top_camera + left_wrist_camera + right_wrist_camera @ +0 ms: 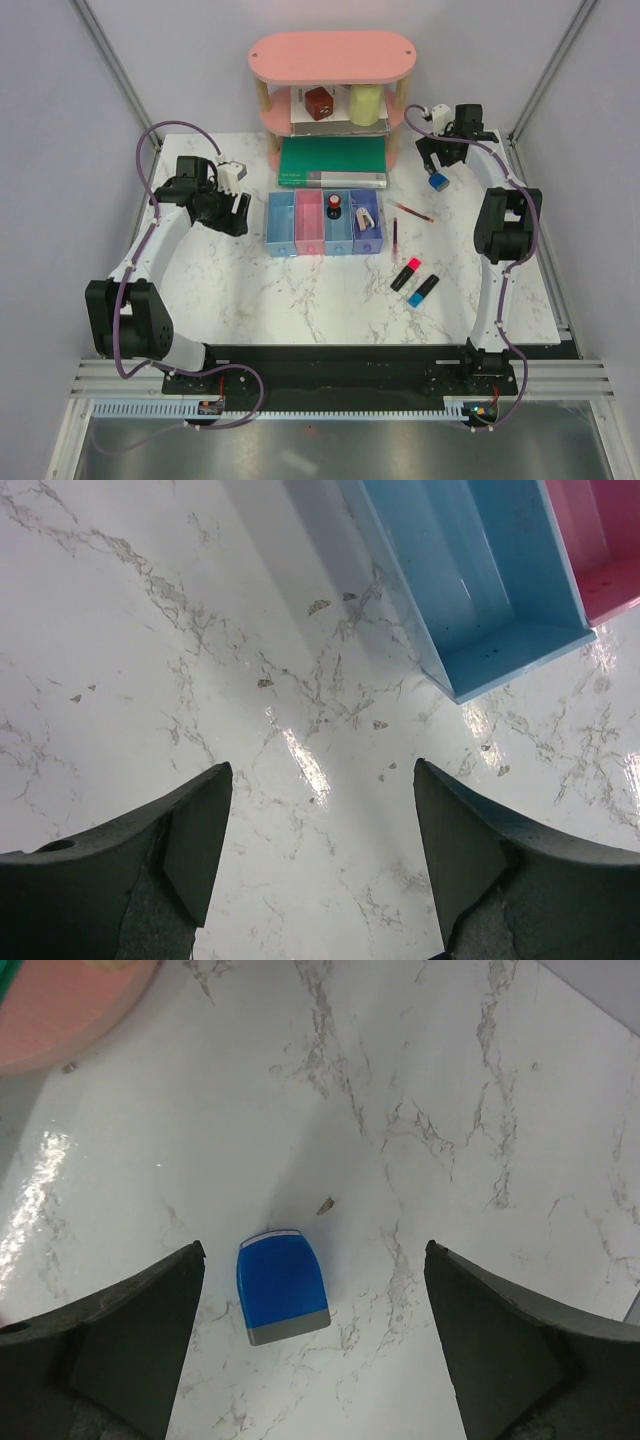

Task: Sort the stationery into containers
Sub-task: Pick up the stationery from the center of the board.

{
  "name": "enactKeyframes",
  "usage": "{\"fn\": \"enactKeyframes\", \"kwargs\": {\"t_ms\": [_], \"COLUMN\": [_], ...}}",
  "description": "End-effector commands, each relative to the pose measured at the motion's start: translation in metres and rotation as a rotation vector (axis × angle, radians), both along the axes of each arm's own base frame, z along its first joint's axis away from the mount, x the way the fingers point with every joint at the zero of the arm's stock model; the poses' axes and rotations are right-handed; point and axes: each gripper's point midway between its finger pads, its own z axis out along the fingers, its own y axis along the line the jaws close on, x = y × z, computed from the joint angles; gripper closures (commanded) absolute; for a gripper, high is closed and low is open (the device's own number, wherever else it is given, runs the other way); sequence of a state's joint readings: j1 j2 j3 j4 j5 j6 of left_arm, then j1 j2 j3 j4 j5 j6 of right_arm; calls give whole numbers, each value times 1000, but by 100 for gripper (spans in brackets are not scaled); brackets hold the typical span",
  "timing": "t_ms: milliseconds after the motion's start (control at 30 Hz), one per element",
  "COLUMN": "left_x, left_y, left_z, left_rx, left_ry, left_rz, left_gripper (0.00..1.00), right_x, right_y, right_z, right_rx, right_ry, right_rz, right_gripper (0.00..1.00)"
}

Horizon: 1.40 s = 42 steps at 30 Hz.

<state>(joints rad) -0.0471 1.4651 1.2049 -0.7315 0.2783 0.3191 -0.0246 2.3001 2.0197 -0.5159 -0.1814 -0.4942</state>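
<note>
My right gripper needs to lower and draw back until its open fingers straddle the small blue piece [438, 182] [283, 1288], since that piece lies below them and nearer my base.
The four joined bins [281, 240] stand mid-table: light blue, pink, blue, purple-blue. A red-black round piece [335, 204] lies in the blue bin and a beige-white piece [366, 216] in the purple-blue one. A thin red pen [413, 211], a second thin red stick [395, 237], a pink-ended highlighter [405, 274] and a blue-ended highlighter [423, 290] lie to the right. My right gripper [314, 1248] is open above the small blue piece [283, 1288], which lies on the table nearer the left finger. My left gripper [322, 764] is open and empty beside the light blue bin [470, 590].
A pink two-tier oval shelf [331, 55] stands at the back with a brown and a yellow object on it. A flat green book [333, 160] lies before it, just behind the bins. The shelf's base [60, 1010] shows at the right wrist view's upper left.
</note>
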Motion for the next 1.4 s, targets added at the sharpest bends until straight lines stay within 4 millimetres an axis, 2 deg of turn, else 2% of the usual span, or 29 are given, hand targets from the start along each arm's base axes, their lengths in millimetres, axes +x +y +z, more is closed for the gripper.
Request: {"fn": "enactKeyframes", "kwargs": {"t_ms": [0,133,433,567,700,733,867,1033,1100,1133,1167,1367], "left_x": [4,4,9,11,9,9,8,7,5,5,4,0], "left_y": [5,6,4,4,3,3,0,-2,-2,-2,-3,-3], "left_z": [19,20,24,28,26,25,24,23,24,23,23,24], "left_rx": [14,21,5,3,1,-2,-21,-29,-32,-33,-35,-39], "left_ry": [-43,-40,-29,-40,-31,-30,-21,-16,-18,-16,-15,-21], "left_rz": [20,27,34,33,32,31,32,33,35,34,34,34], "left_gripper": [20,20,20,20,20,20,20,20,20,20,20,20], "right_x": [10,9,-11,-24,-43,-45,-57,-65,-63,-64,-65,-74], "right_y": [-11,-21,-23,-23,-24,-26,-31,-38,-39,-38,-37,-31], "right_z": [-14,-30,-57,-63,-68,-65,-71,-80,-79,-79,-80,-83], "right_rx": [7,13,24,25,-6,-14,-37,-48,-43,-35,-30,3], "right_ry": [9,37,113,147,179,176,208,236,233,235,238,267], "right_rz": [0,1,46,73,123,127,137,133,130,132,132,139], "right_gripper": [2,2,2,4,4,4,8,18,25,32,45,66]}}
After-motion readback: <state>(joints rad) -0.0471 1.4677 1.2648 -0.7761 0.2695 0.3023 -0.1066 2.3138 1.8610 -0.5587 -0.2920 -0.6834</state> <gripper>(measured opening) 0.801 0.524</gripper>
